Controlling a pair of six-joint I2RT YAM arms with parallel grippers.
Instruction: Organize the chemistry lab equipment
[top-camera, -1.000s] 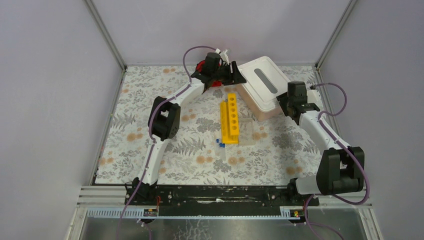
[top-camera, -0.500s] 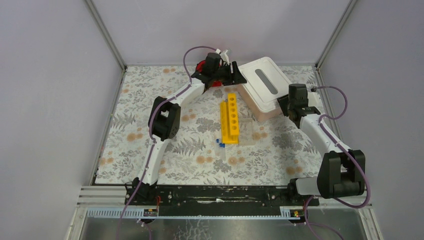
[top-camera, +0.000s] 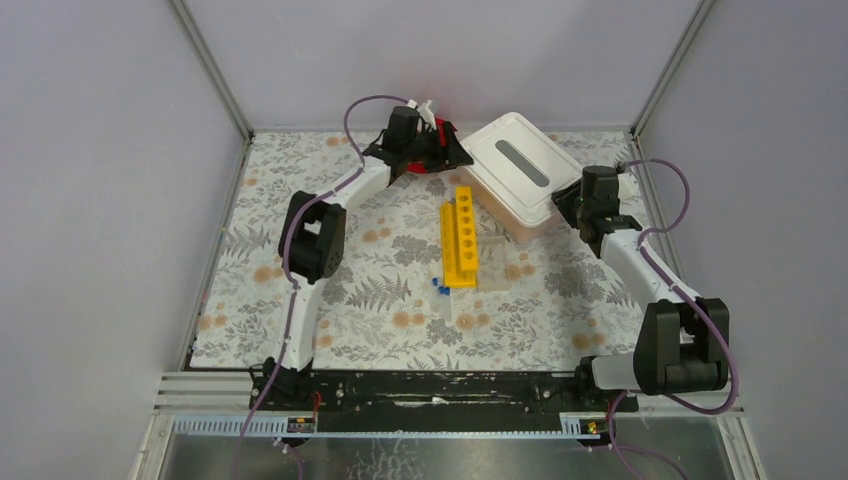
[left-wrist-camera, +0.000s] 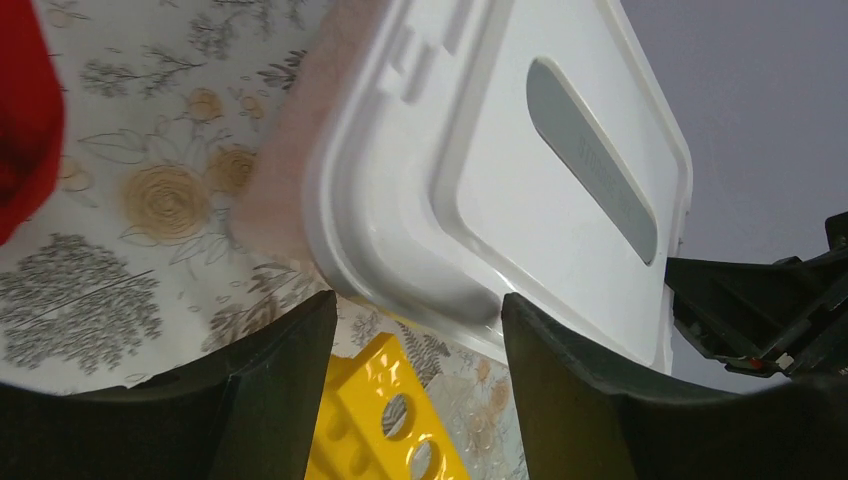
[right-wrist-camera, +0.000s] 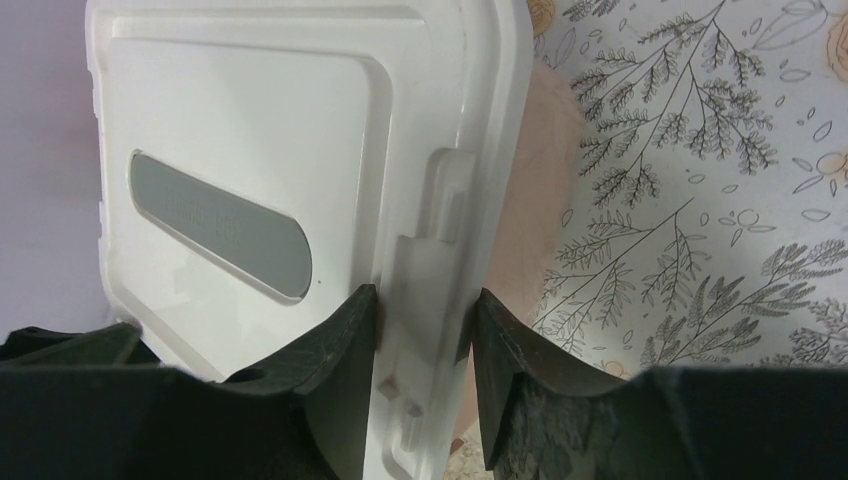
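Observation:
My right gripper will next swing the lid's edge latch outward toward the back wall (top-camera: 574, 117) and let go of it there, because the bin (top-camera: 533, 226) stands at an angle to that wall.
A pinkish bin (top-camera: 533, 226) with a white lid (top-camera: 520, 165) stands at the back right. My right gripper (top-camera: 570, 205) is shut on the lid's edge latch (right-wrist-camera: 425, 290); in the right wrist view both pads (right-wrist-camera: 350, 330) press against it. My left gripper (top-camera: 452, 153) holds the bin's left corner, with the lid's rim between its fingers (left-wrist-camera: 290, 370). In the left wrist view the lid (left-wrist-camera: 480, 150) and the bin wall (left-wrist-camera: 285, 170) lie just ahead. The yellow test-tube rack (top-camera: 462, 235) lies mid-table, and small blue-capped tubes (top-camera: 439, 287) lie at its near end.
A red object (top-camera: 428, 163) sits under the left wrist at the back, also seen as a red object (left-wrist-camera: 25, 110) at the left edge of the left wrist view. Grey walls close in the floral mat (top-camera: 330, 300) on three sides.
The right gripper has closed onto the lid's edge. The left gripper has moved to the left, taking the bin corner with it, and opened slightly. The lid has shifted a little.

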